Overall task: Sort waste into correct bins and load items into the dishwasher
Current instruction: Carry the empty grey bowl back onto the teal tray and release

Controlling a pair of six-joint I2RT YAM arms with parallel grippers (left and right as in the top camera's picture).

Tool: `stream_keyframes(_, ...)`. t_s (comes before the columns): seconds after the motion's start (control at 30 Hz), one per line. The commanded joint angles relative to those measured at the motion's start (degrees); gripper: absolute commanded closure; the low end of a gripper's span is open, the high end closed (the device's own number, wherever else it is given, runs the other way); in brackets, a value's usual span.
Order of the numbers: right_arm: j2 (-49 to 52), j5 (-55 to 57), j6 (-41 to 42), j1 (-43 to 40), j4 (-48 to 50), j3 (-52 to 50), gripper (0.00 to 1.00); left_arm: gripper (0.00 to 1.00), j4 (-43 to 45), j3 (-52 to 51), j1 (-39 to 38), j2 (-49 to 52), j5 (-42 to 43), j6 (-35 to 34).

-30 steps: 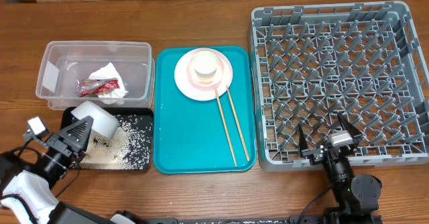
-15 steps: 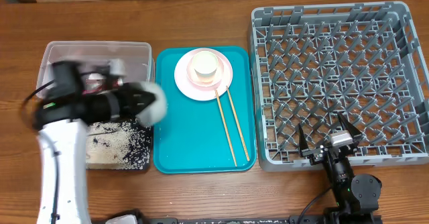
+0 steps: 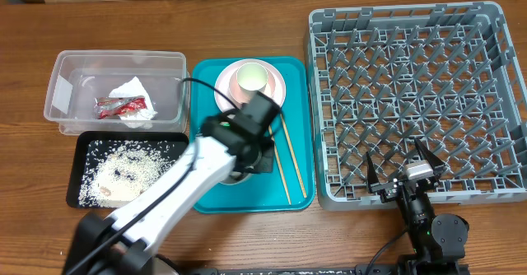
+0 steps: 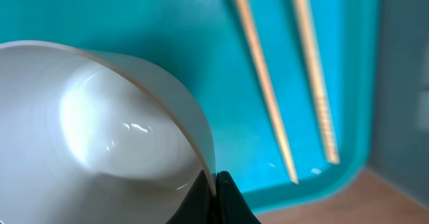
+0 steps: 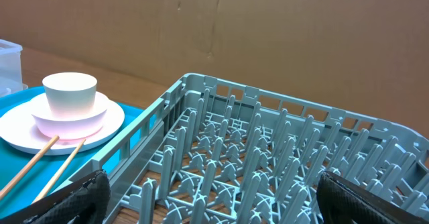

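The white bowl's rim needs slight lowering by my left gripper, then release beside the chopsticks.
My left gripper (image 4: 216, 184) is shut on the rim of a white bowl (image 4: 100, 117), held just over the teal serving tray (image 3: 247, 193); in the overhead view my arm covers most of this bowl. A pale pink plate (image 3: 276, 98) at the tray's far end carries a second bowl (image 5: 70, 120) and a white cup (image 3: 252, 77). The clear tub (image 3: 74, 69) holds a red wrapper (image 3: 123, 106) and a white napkin (image 3: 132, 90). Rice (image 3: 123, 168) lies in the black tray (image 3: 78, 156). My right gripper (image 3: 402, 172) stands open at the front edge of the grey dish rack (image 3: 416, 102).
Two wooden chopsticks (image 3: 284, 156) lie lengthwise on the right side of the teal tray, just right of the held bowl. The rack's upright pegs (image 5: 268, 157) fill the right half of the table. Bare wood runs along the far and near edges.
My left arm swung the bowl from over the black tray, past the tub, to the teal tray. The right arm has not moved.
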Motion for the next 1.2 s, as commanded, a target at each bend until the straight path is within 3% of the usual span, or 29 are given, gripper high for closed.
stream_keyframes(0.0, -0.52, -0.31, 0.24, -0.15, 0.2, -0.59, 0.0, 0.96, 0.63, 0.33, -1.2, 4.61, -7.17, -3.41)
stream_keyframes(0.23, -0.5, -0.31, 0.22, -0.15, 0.2, -0.59, 0.0, 0.93, 1.57, 0.33, -0.09, 7.17, -7.13, -3.67)
stream_keyframes(0.3, -0.52, -0.31, 0.24, -0.15, 0.2, -0.59, 0.0, 0.68, 1.55, 0.35, 0.15, 7.13, -7.13, -3.54)
stream_keyframes(0.37, -0.52, -0.31, 0.22, -0.15, 0.2, -0.59, 0.0, 0.36, 1.57, 0.35, 0.42, 7.13, -7.1, -3.43)
stream_keyframes(0.4, -0.52, -0.31, 0.24, -0.15, 0.2, -0.59, 0.0, 0.28, 1.57, 0.35, 0.42, 7.13, -7.1, -3.43)
stream_keyframes(0.67, -0.52, -0.31, 0.24, -0.15, 0.2, -0.59, 0.0, 0.3, -2.23, 7.34, 0.52, 6.21, -4.98, 0.52)
stream_keyframes(0.83, -0.52, -0.31, 0.22, -0.15, 0.22, -0.59, 0.0, 0.26, -12.48, 22.84, 3.13, 4.74, -4.31, 3.39)
stream_keyframes(0.97, -0.52, -0.31, 0.22, -0.15, 0.2, -0.59, 0.0, 0.23, -19.08, 36.41, 9.94, 2.8, -1.01, 4.7)
stream_keyframes(1.0, -0.52, -0.31, 0.22, -0.15, 0.2, -0.59, 0.0, 0.22, -19.47, 37.99, 11.89, 2.16, -1.14, 4.7)
stream_keyframes(1.07, -0.52, -0.39, 0.26, -0.15, 0.22, -0.59, 0.0, 0.0, -19.54, 39.34, 16.33, 0.87, -1.25, 4.72)
stream_keyframes(1.13, -0.52, -1.46, 0.31, -0.15, 0.33, -0.59, 0.0, 0.0, -19.76, 39.39, 20.79, 0.04, -1.86, 4.72)
stream_keyframes(1.17, -0.52, -3.82, 4.15, -0.15, 0.44, -0.59, 0.0, 0.0, -20.33, 39.39, 24.28, -0.04, -2.03, 4.72)
